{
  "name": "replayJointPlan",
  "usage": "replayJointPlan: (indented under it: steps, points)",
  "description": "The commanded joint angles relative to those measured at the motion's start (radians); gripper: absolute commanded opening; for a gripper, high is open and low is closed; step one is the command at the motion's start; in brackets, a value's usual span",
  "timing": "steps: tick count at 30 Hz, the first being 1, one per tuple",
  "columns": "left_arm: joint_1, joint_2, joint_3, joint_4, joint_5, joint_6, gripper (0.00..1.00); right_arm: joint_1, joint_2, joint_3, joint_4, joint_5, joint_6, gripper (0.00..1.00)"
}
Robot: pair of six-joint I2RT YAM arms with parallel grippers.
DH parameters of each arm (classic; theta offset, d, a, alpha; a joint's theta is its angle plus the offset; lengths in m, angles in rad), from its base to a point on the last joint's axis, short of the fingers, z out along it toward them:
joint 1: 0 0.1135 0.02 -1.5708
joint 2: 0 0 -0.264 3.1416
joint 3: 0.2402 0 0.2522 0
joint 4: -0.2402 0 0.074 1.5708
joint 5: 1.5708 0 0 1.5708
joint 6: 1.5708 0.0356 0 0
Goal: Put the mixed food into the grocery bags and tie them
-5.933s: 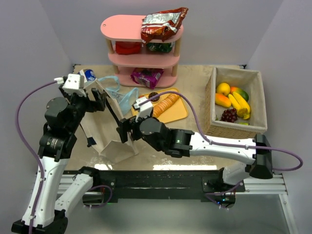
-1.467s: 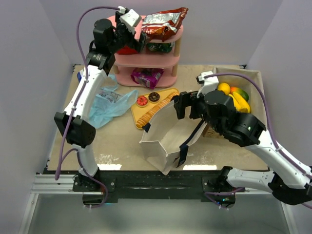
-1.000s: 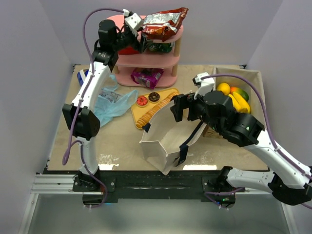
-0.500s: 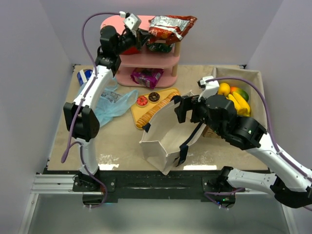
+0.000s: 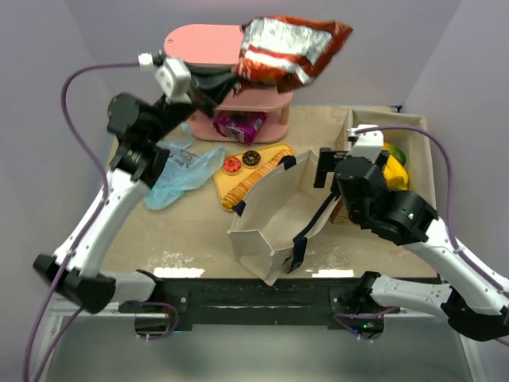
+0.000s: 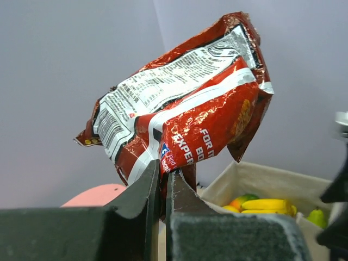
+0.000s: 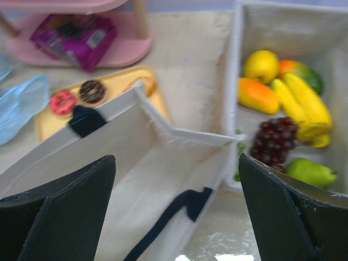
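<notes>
The crisp bag (image 5: 290,49) will move back and down in my left gripper until it is over the white grocery bag's opening (image 5: 288,204), and I will release it there, because the inside of the grocery bag is empty.
My left gripper (image 5: 229,80) is shut on the lower edge of the shiny red-and-silver crisp bag (image 5: 290,49), which hangs in the air above the pink shelf (image 5: 199,44). In the left wrist view the crisp bag (image 6: 185,109) rises crumpled above my left gripper (image 6: 163,175). A light-blue grocery bag (image 5: 179,165) lies flat on the table at the left. My right gripper (image 7: 176,212) stands wide open over a white bag with dark handles (image 7: 147,163), holding nothing. Bananas (image 7: 304,103), grapes (image 7: 274,138) and other fruit fill the basket (image 7: 234,109).
A purple snack packet (image 5: 238,124) lies on the shelf's bottom tier. A yellow tray (image 5: 280,149) holds a pink doughnut (image 5: 232,165), a chocolate doughnut (image 5: 251,157) and a sliced loaf. The white bag (image 5: 274,215) stands open at the table's middle, beside the basket (image 5: 421,143).
My left gripper closed on the crisp bag and lifted it off the top shelf, up and to the right. The left arm swung back toward the near side. The right gripper moved far to the right.
</notes>
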Motion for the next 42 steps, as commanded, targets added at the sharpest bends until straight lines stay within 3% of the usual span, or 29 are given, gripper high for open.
replayJointPlan:
  steps: [1,3,8,13,16,20,25,26,27,28,31,34,42]
  points:
    - [-0.097,-0.202,-0.287,-0.050,-0.114,0.093,0.00,-0.005,-0.081,0.034,-0.093,0.299,0.036,0.99]
    - [-0.133,-0.300,-0.417,-0.084,-0.119,0.105,0.00,-0.003,-0.100,0.031,-0.099,0.331,0.053,0.99]
    - [-0.216,-0.410,-0.569,-0.191,-0.067,0.090,0.00,-0.005,-0.198,-0.014,-0.003,0.380,0.021,0.99]
    - [-0.328,-0.388,-0.596,-0.314,-0.108,0.136,0.00,-0.005,-0.295,-0.113,0.054,0.253,0.122,0.99]
    - [-0.338,-0.376,-0.603,-0.389,-0.165,0.165,0.00,-0.005,-0.347,-0.207,0.114,0.198,0.120,0.99]
    - [-0.338,-0.399,-0.632,-0.416,-0.278,0.178,0.00,-0.005,-0.315,-0.183,0.060,0.202,0.139,0.99]
    - [-0.338,-0.367,-0.626,-0.477,-0.176,0.223,0.00,-0.005,-0.298,-0.170,0.056,0.211,0.122,0.99]
    - [-0.338,-0.350,-0.619,-0.509,-0.130,0.231,0.03,-0.005,-0.298,-0.169,0.057,0.211,0.117,0.99]
    - [-0.338,-0.342,-0.616,-0.520,-0.116,0.243,0.25,-0.003,-0.298,-0.167,0.059,0.211,0.116,0.99]
    - [-0.338,-0.338,-0.613,-0.527,-0.105,0.244,0.39,-0.005,-0.301,-0.164,0.059,0.210,0.111,0.99]
    - [-0.338,-0.347,-0.605,-0.517,-0.081,0.250,0.71,-0.005,-0.302,-0.163,0.062,0.210,0.102,0.99]
    - [-0.338,-0.374,-0.579,-0.497,-0.087,0.259,0.79,-0.003,-0.301,-0.166,0.060,0.210,0.099,0.99]
    - [-0.333,-0.405,-0.412,-0.546,-0.291,0.290,0.92,-0.003,-0.327,-0.164,0.059,0.184,0.103,0.99]
